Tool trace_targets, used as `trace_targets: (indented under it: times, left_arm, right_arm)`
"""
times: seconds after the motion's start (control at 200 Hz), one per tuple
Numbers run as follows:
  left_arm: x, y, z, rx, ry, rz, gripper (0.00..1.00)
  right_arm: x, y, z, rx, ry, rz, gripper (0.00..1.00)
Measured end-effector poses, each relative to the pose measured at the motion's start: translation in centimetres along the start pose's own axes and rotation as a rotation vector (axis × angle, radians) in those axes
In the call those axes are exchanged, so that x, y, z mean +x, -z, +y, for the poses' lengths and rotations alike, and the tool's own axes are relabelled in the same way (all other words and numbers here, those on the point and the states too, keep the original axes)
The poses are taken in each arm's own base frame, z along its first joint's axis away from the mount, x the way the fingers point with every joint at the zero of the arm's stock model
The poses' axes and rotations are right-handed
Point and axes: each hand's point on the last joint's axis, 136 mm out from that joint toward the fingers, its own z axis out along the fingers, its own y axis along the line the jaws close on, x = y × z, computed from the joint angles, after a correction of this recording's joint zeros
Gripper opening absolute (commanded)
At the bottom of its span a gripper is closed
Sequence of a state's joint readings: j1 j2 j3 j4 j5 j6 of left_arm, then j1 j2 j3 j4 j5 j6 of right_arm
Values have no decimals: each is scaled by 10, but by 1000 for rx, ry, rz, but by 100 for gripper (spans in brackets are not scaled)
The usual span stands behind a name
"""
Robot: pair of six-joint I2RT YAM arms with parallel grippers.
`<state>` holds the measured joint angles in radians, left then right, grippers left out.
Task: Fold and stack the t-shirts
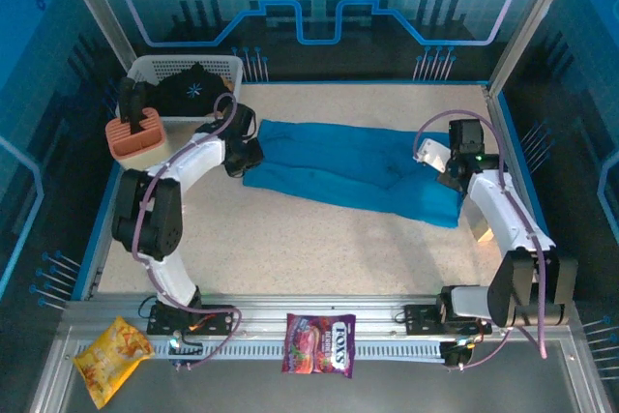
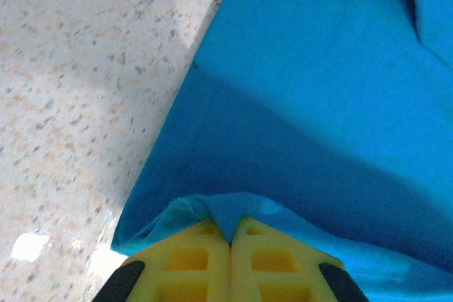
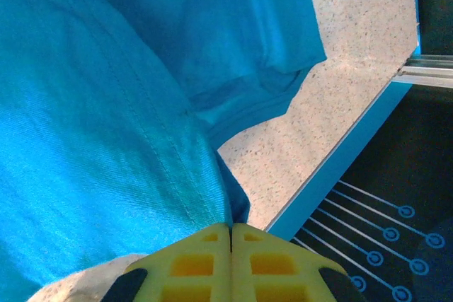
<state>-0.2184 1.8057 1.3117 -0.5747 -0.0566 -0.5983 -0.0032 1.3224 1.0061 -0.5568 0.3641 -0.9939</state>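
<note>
My left gripper needs to go down slightly outward next, onto the flat teal cloth of the shirt (image 3: pixel 106 104), and let go of the pinched fold, because the fold still stands raised over the cloth.
The teal-blue t-shirt (image 1: pixel 348 171) lies stretched in a long band across the middle of the table. At its left end, my left gripper (image 1: pixel 248 156) is shut on a pinched fold of the teal cloth (image 2: pixel 318 104), which rises between the yellow fingers of the gripper (image 2: pixel 231 225). My right gripper (image 1: pixel 447 177) is shut on the shirt's right end. In the right wrist view the gripper (image 3: pixel 231 228) grips the hem edge of the teal shirt (image 3: pixel 106 104), with a sleeve lying beyond. The black t-shirt (image 1: pixel 193 90) with a pale starburst print sits in the basket at the back left.
A white plastic basket (image 1: pixel 232 67) stands at the back left, with an orange rack (image 1: pixel 135 137) in front of it. A yellow snack bag (image 1: pixel 111 360) and a candy bag (image 1: pixel 319 343) lie on the front rail. The table's blue right edge (image 3: pixel 340 160) runs close to my right gripper.
</note>
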Motion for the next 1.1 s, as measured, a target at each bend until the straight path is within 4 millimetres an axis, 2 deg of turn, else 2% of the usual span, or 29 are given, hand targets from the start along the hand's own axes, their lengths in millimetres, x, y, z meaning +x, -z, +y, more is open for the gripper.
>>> trace_targets:
  times: [0.12, 0.35, 0.485, 0.555, 0.686, 0.976, 1.101]
  left_arm:
    - [-7, -16, -3, -20, -6, 13, 0]
    - [-16, -42, -3, -66, -17, 32, 0]
    - [-14, -58, 4, -104, -18, 53, 0]
    - [-11, -64, 9, -126, -19, 63, 3]
    - [-10, -67, 14, -146, -20, 64, 8]
    - [-15, -67, 19, -180, -23, 39, 7]
    - [-16, -66, 21, -189, -25, 31, 7]
  right_arm:
    - [-4, -6, -7, 24, -8, -7, 0]
    - [-13, -6, -22, 82, -29, -49, 0]
    - [-19, -6, -29, 106, -37, -74, 0]
    - [-21, -10, -30, 111, -39, -78, 0]
    - [-23, -33, -27, 88, -40, -60, 0]
    - [-16, -106, -22, 87, -100, 33, 0]
    - [-20, -121, -24, 101, -109, 31, 0]
